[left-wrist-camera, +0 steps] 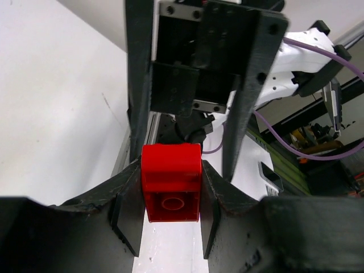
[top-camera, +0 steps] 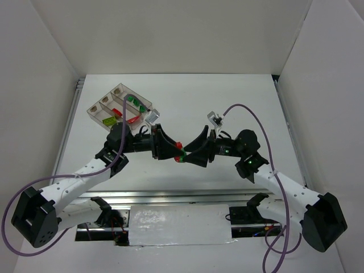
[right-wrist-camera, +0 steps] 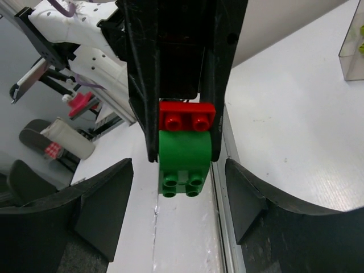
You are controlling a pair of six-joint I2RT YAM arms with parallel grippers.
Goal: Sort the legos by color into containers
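Red legos already lie there, so my left gripper should next leave the right gripper and swing outward over the tray's middle section, tilting downward.
My left gripper is shut on a red lego in mid-air over the table's middle. A dark green lego is stuck to the red lego and points toward my right gripper. The right gripper is open wide, with one finger on each side of the two joined legos and touching neither. The clear three-compartment tray sits at the back left. It holds green legos, red legos and a yellow-green lego.
The two arms meet nose to nose at the table's centre. White walls stand at the back and on both sides. A corner of the tray shows at the upper right of the right wrist view. A silver rail runs along the near edge.
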